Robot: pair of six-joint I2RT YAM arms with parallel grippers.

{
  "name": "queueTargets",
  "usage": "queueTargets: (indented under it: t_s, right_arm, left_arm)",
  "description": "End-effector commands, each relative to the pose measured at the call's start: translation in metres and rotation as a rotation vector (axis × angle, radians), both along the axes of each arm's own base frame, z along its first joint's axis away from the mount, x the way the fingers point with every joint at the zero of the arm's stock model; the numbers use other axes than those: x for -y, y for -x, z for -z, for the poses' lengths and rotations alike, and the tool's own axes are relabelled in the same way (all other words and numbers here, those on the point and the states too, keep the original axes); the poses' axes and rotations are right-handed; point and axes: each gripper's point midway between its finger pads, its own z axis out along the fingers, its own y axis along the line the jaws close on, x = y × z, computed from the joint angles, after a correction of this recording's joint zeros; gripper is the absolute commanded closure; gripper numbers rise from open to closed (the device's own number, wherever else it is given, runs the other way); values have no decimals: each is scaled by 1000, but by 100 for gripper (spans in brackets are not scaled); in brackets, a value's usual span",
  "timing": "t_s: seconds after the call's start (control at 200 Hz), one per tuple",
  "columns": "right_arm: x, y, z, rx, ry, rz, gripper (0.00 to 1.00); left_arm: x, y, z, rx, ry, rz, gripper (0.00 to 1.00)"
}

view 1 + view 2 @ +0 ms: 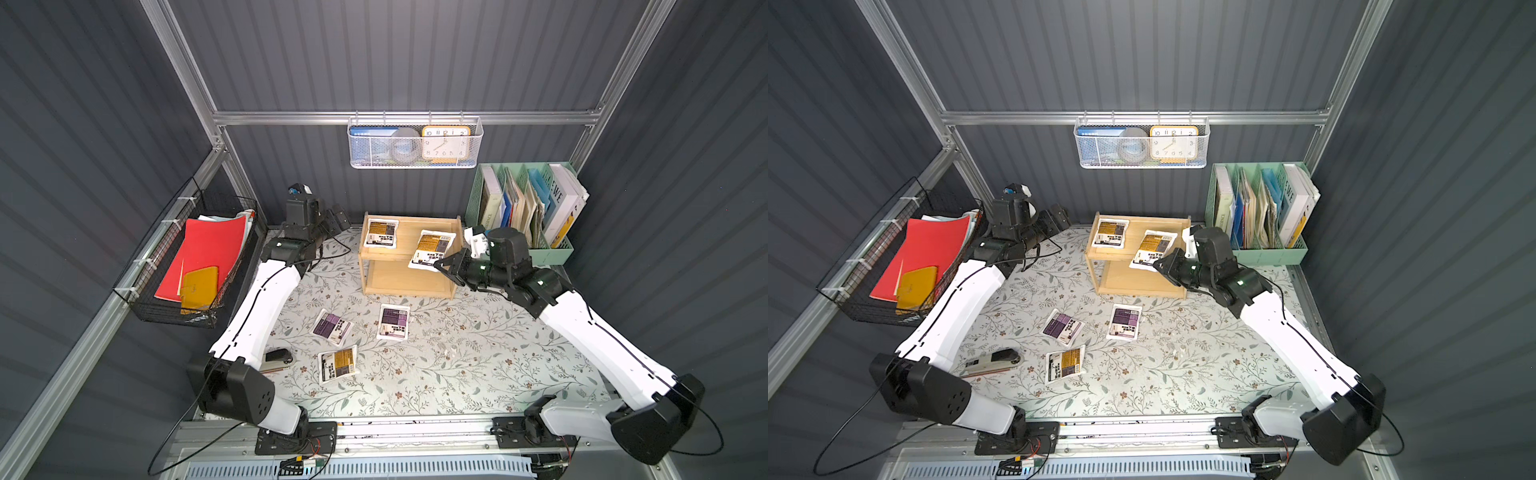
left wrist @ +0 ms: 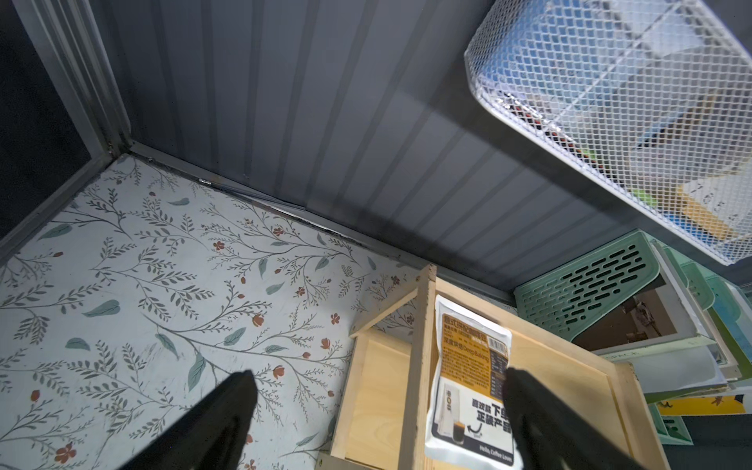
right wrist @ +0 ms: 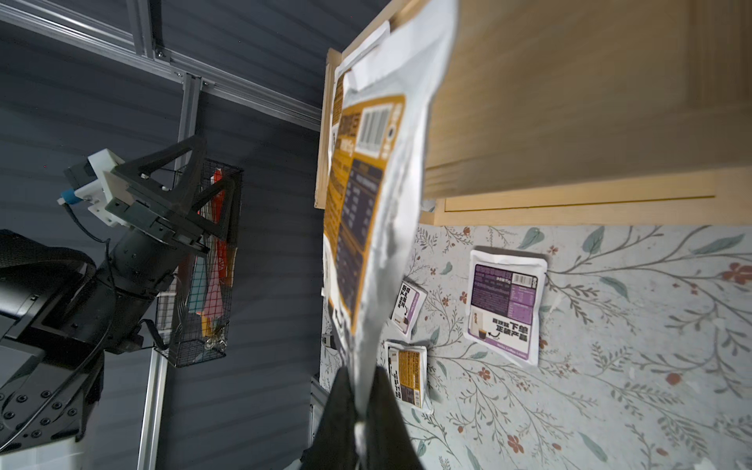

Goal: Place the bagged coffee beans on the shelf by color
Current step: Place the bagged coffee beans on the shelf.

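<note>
My right gripper moves outward onto the bare wood beside the shelved yellow-orange bag and releases there next. Its own bag still sticks out past the front edge of the shelf's top level.
The wooden shelf point(image 1: 399, 278) stands at the back of the table. One yellow-orange bag point(image 1: 381, 232) lies on the left of its top tier. My right gripper point(image 1: 442, 264) point(image 3: 362, 386) is shut on the edge of a second yellow-orange bag point(image 1: 432, 249) point(image 3: 366, 203), which hangs tilted over the right of the top tier. Two purple bags point(image 1: 331, 327) point(image 1: 393, 322) and a yellow-orange bag point(image 1: 337, 363) lie flat on the floral table. My left gripper point(image 1: 338, 218) point(image 2: 378, 376) is open and empty, raised just left of the shelf.
A mint-green file organizer point(image 1: 523, 208) with books stands right of the shelf, close behind my right wrist. A black wire basket point(image 1: 187, 257) with a red folder hangs on the left wall. A white mesh basket point(image 1: 415, 143) hangs on the back wall. A stapler point(image 1: 278, 357) lies by the left arm.
</note>
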Motion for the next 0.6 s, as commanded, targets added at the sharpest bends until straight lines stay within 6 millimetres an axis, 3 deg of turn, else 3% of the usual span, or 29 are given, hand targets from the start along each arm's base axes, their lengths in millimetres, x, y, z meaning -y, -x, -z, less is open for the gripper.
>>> queueTargets:
  t_s: [0.0,0.26,0.595]
  right_arm:
    - [0,-18,-3,17,6,-29,100]
    - [-12,-57,8,-22,22,-58,100]
    - [-25,-85,32,-86,53,-90,99]
  left_arm:
    - [7,-12,-3,12,60,91,0]
    - [-1,-26,18,-20,85,92,0]
    - [1,-30,31,-38,103,104,0]
